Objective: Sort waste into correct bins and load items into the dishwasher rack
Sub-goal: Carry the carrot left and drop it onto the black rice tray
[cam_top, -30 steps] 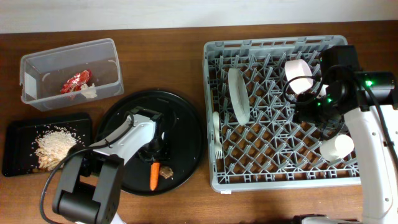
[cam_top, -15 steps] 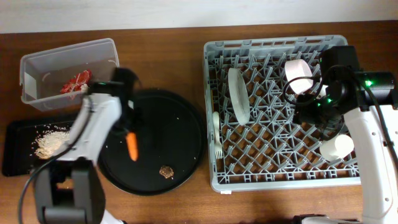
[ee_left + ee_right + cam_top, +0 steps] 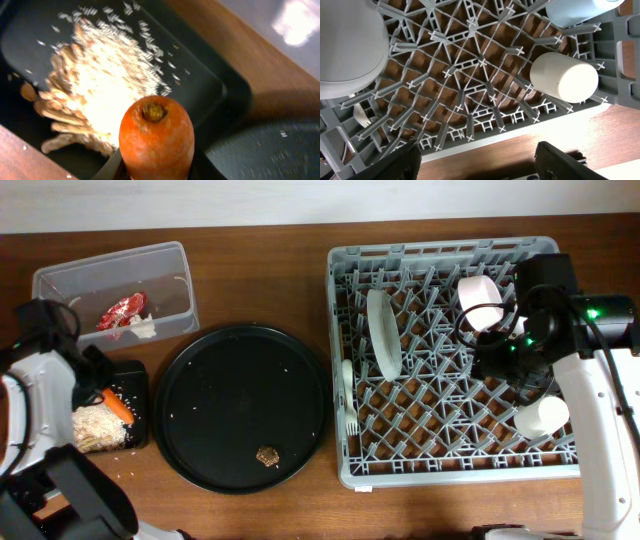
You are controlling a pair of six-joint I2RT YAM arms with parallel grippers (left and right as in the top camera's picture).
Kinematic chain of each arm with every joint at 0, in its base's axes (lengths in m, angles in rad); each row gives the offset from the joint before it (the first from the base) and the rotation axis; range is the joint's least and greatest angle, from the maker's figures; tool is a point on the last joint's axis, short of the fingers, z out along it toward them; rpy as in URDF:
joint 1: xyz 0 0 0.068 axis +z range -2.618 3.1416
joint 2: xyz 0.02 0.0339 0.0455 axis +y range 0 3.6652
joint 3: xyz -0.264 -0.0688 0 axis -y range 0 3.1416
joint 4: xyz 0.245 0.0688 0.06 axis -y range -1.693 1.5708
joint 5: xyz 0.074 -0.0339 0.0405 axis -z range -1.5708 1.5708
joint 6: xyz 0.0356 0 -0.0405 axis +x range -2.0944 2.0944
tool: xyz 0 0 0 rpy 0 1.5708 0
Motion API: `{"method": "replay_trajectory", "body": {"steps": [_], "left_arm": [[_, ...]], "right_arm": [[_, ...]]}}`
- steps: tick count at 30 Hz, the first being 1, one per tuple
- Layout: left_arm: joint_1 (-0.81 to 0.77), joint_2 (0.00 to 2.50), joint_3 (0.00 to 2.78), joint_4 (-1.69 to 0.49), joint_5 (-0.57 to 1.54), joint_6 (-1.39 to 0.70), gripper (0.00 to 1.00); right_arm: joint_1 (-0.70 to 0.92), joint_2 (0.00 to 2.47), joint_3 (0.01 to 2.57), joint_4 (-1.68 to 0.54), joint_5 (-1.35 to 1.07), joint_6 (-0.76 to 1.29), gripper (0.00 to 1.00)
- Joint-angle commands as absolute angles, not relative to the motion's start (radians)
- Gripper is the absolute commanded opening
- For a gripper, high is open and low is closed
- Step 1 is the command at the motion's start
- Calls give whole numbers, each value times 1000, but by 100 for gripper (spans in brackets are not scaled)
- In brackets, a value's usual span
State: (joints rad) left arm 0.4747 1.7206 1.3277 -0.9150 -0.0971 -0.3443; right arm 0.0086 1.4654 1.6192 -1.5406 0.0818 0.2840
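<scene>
The left gripper lowers the carrot onto the white rice (image 3: 92,424) (image 3: 105,85) below it next and releases the carrot, since it already hangs inside the tray's rim.
My left gripper (image 3: 108,396) is shut on the orange carrot (image 3: 118,407) and holds it over the shallow black tray (image 3: 137,376), just above the white rice (image 3: 92,424). The left wrist view shows the carrot (image 3: 156,137) end-on above the rice (image 3: 105,85). The clear tub (image 3: 180,280) holds the red wrapper (image 3: 122,311). The brown chunk (image 3: 267,453) lies on the round black tray (image 3: 243,380). My right gripper (image 3: 480,167) is open and empty over the grey rack (image 3: 440,248), which holds the plate (image 3: 383,332), pinkish bowl (image 3: 480,302), small white cup (image 3: 541,416) and fork (image 3: 350,420). The light blue cup (image 3: 575,10) shows in the right wrist view.
A few rice grains lie on the wood in front of the black tray (image 3: 125,452). The right arm (image 3: 600,390) reaches over the rack's right side. The round tray's edge (image 3: 270,155) sits close beside the black tray (image 3: 200,95).
My left gripper lifted the carrot off the round tray and carried it left to above the black tray with the rice. The right arm has not moved.
</scene>
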Motion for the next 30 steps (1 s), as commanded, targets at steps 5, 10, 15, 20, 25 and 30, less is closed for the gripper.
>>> {"method": "replay_trajectory", "body": {"steps": [5, 10, 15, 20, 25, 30], "left_arm": [[535, 1813, 1289, -880, -102, -351, 7], [535, 1883, 1289, -898, -101, -351, 13], [535, 1892, 1289, -908, -86, -351, 43], [533, 1874, 1317, -936, -39, -351, 46], [479, 1744, 1360, -983, 150, -343, 47], [324, 1671, 1360, -1060, 196, -343, 48]], "right_arm": [[5, 1467, 1614, -1542, 88, 284, 76], [5, 1467, 1614, -1541, 88, 284, 76], [5, 1467, 1614, -1541, 88, 284, 76], [5, 1467, 1614, -1542, 88, 269, 76], [5, 1467, 1614, -1541, 88, 269, 76], [5, 1467, 1614, -1541, 88, 269, 76]]}}
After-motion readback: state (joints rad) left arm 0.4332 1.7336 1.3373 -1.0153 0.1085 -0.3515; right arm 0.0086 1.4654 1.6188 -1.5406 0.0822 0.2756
